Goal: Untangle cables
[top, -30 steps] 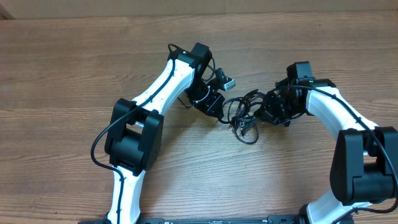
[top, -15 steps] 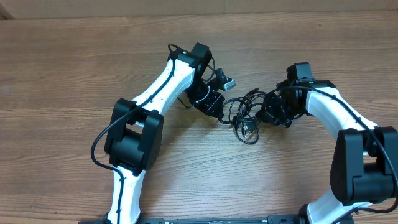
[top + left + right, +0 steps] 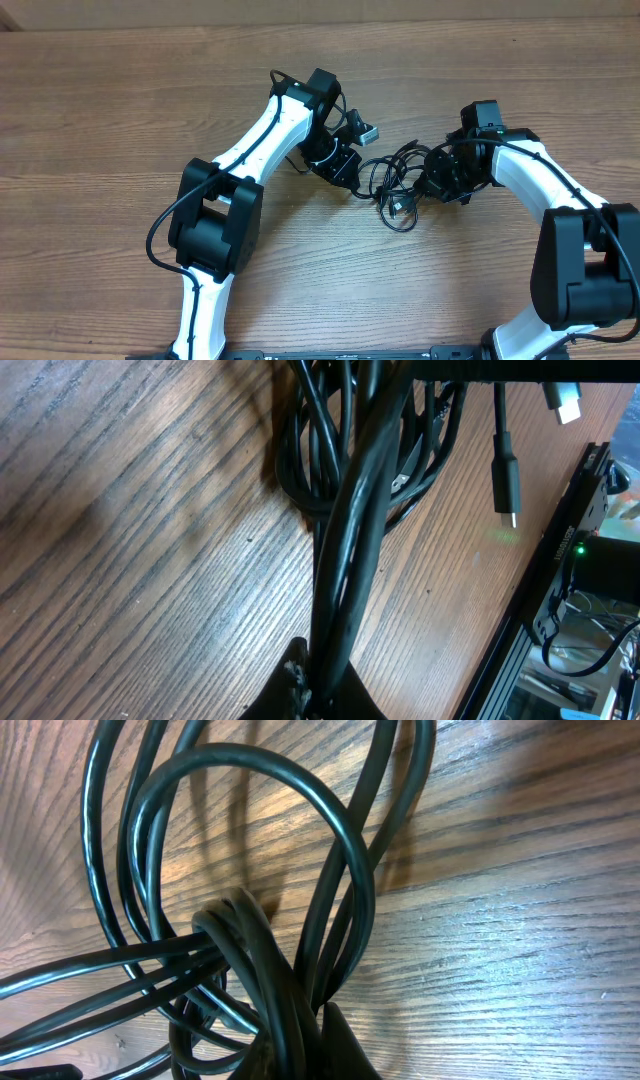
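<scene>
My right gripper comes down next toward the loops on the wood below it and releases the bundle, since the bundle's bend still stands above the table.
The cables (image 3: 395, 185) are a small black tangle on the wooden table between my two arms. My left gripper (image 3: 352, 178) is shut on strands at the tangle's left side. In the left wrist view those cables (image 3: 345, 550) run up from the pinched jaws to loops, with two plug ends (image 3: 506, 480) hanging beyond. My right gripper (image 3: 428, 182) is shut on a bundle at the right side. Close up in the right wrist view, the cables (image 3: 260, 950) bend over the jaws and fan into loops lying on the wood.
The wooden table (image 3: 120, 110) stretches wide to the left and back. The left arm's white link (image 3: 265, 135) and the right arm's white link (image 3: 535, 185) flank the tangle. A black base rail (image 3: 350, 352) runs along the front edge.
</scene>
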You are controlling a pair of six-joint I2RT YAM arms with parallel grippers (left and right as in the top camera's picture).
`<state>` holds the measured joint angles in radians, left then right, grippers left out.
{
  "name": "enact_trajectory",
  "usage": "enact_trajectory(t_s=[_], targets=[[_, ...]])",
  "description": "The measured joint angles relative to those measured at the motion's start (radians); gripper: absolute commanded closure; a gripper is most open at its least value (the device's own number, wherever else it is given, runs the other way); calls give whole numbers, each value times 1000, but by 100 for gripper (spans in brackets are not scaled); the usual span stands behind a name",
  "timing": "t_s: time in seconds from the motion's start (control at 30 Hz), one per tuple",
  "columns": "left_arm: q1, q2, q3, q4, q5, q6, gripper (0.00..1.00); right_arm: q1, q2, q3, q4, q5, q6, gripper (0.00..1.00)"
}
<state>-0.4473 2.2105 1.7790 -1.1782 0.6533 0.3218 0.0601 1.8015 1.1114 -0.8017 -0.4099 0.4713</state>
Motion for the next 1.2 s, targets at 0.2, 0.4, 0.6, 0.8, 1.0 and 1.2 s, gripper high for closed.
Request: enact_trajectory(t_s=[0.2,0.4,0.6,0.8,1.0,1.2], targets=[[0,0,0,1,0,0,96,0,0,0,0,16,11,96],[0,0,0,1,0,0,96,0,0,0,0,37,40,96],[0,0,0,5,0,0,96,0,0,-2,5,50,51,96],[0,0,0,5,0,0,96,0,-7,-56,82,53,98,96],[0,0,0,7,0,0,96,0,-17,-158,200,60,183,96],[0,0,0,12,-1,0,96,0,-17,-164,206,61,215,96]])
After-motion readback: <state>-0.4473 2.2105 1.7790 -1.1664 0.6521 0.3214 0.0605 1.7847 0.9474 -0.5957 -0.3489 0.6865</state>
